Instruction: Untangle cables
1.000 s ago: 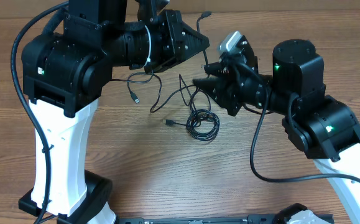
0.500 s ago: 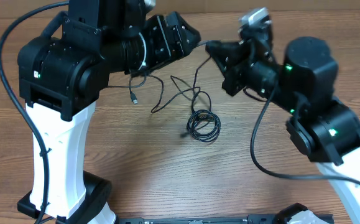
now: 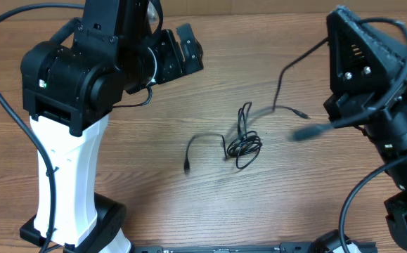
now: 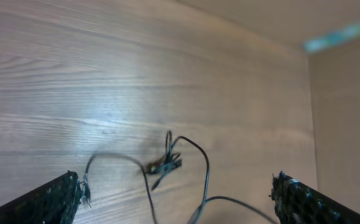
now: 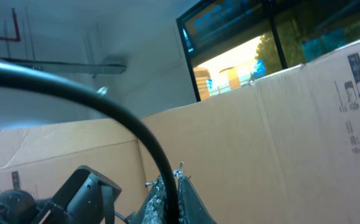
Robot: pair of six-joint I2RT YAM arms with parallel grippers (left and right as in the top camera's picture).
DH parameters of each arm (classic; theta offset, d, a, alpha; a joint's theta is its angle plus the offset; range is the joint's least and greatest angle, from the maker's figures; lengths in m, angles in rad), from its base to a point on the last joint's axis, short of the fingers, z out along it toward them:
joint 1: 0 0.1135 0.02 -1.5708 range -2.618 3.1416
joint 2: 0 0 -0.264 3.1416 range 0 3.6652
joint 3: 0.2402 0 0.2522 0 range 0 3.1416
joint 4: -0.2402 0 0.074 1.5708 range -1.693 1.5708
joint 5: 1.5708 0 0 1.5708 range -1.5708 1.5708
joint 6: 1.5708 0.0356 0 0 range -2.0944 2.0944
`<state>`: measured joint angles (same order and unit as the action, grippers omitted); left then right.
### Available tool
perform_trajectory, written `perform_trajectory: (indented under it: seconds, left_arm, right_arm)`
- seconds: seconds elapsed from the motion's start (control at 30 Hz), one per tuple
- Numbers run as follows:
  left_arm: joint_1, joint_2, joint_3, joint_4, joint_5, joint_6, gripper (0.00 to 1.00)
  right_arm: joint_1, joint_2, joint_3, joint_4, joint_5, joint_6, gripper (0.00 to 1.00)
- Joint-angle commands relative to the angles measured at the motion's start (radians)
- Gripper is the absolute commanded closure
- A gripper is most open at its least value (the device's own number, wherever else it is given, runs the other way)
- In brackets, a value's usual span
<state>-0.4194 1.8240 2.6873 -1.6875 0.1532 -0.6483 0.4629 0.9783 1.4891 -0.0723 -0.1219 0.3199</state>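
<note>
I will next move my right gripper to the right in the overhead view, then down toward the bare tabletop below it, and let go of the cable clear of the knot (image 4: 165, 165).
A small knot of thin black cables (image 3: 244, 144) lies mid-table, with one loose strand ending in a plug (image 3: 188, 166) to its left. The same knot (image 4: 165, 165) shows in the left wrist view. Another strand (image 3: 279, 88) rises from the knot up toward my raised right arm (image 3: 365, 63). My right gripper (image 5: 170, 202) is shut on that black cable (image 5: 130, 127), which arcs up and left from its fingertips. High at the back left, my left gripper (image 3: 189, 49) stands wide open with nothing between its fingers (image 4: 49, 202).
The left arm's white base (image 3: 62, 183) stands at the front left. A cardboard wall (image 5: 279, 137) stands behind the table. Bare wooden tabletop (image 3: 189, 211) surrounds the cables.
My left gripper opened, let go of the cable and drew back. My right gripper shut on a strand and swung up to the right, dragging the knot rightward.
</note>
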Motion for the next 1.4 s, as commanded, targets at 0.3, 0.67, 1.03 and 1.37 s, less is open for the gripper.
perform_trajectory:
  seconds: [0.3,0.67,1.03,1.37]
  left_arm:
    - [-0.061,-0.013,-0.319,0.023,0.192,0.310,0.00]
    - [-0.066,-0.012,-0.722,0.266,0.259,0.220,0.01]
    - [-0.066,-0.012,-1.053,0.622,0.359,0.042,0.00]
    - [-0.075,-0.012,-1.180,0.702,0.332,-0.277,0.00]
  right_arm:
    - [0.002,0.018,0.012,0.006,0.098,0.075,0.96]
    - [0.002,0.018,0.012,-0.028,0.098,0.077,0.96]
    - [0.002,0.024,0.012,-0.060,0.098,0.077,0.96]
    - [0.002,0.027,0.012,-0.097,0.099,0.077,0.96]
